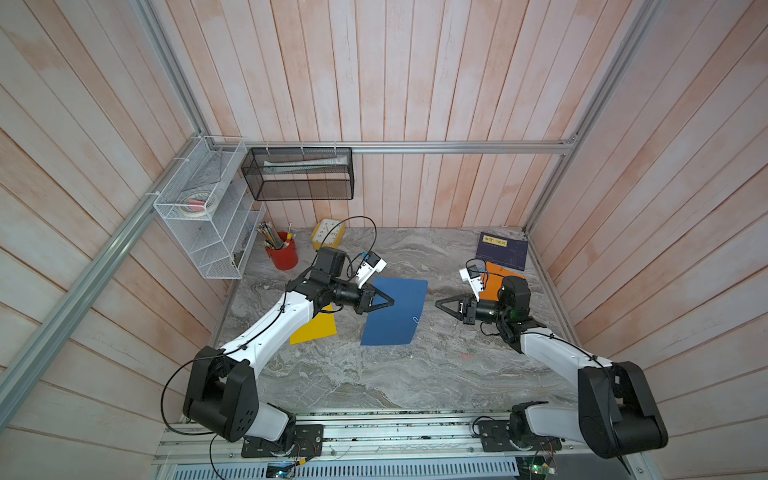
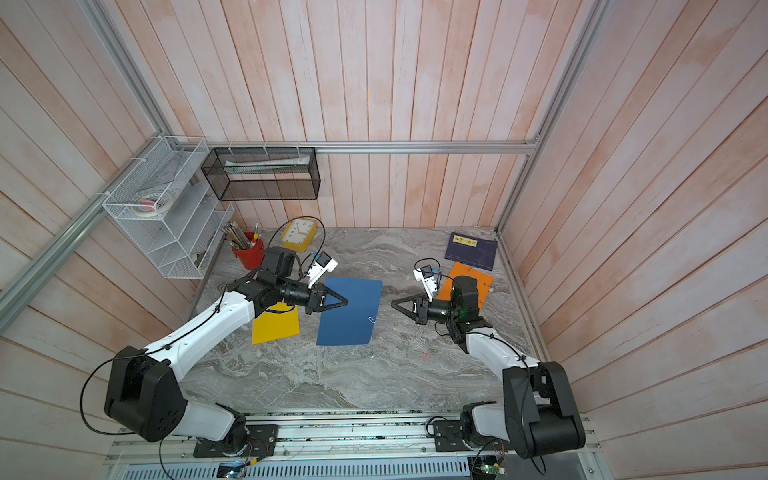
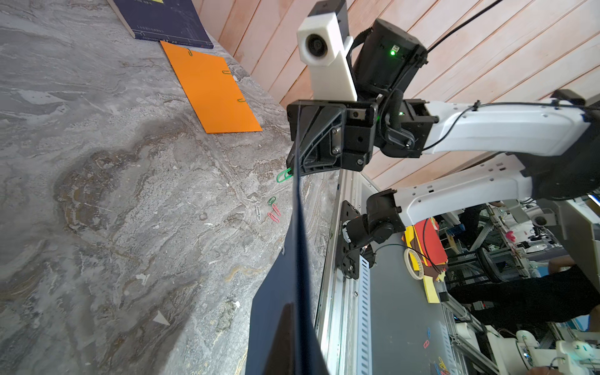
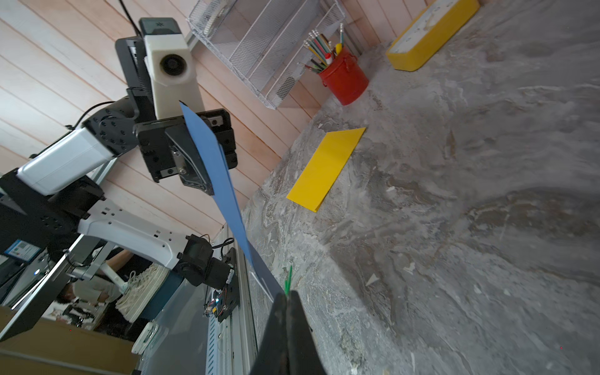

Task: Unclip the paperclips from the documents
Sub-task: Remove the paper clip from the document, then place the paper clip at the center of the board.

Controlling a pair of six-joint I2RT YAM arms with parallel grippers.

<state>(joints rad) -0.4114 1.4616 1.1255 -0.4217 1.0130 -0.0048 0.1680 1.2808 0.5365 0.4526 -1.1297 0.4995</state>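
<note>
The green paperclip is clear of the blue document [image 1: 399, 311], so the robot's right gripper will next go back down toward the loose paperclips on the tabletop and let go of it beside them.
My left gripper [image 1: 392, 300] is shut on the left edge of the blue document [image 1: 399, 311], holding it tilted above the table; it shows edge-on in the left wrist view [image 3: 297, 259]. A silvery paperclip [image 1: 415, 319] sits on its right edge. My right gripper [image 1: 437, 304] is shut on a green paperclip [image 4: 288, 279], a little to the right of the blue sheet and apart from it in both top views. The orange document [image 3: 211, 87] lies flat with green paperclips [image 3: 226, 72] along one edge. The yellow document [image 4: 326, 168] lies flat under the left arm.
Several loose paperclips [image 3: 271, 211] lie on the marble table [image 1: 374, 374] in front of the right arm. A navy booklet [image 1: 503, 249] lies at the back right. At the back left stand a red pencil cup [image 1: 283, 253], a yellow box with a white top [image 1: 328, 233] and a white wire rack [image 1: 208, 216].
</note>
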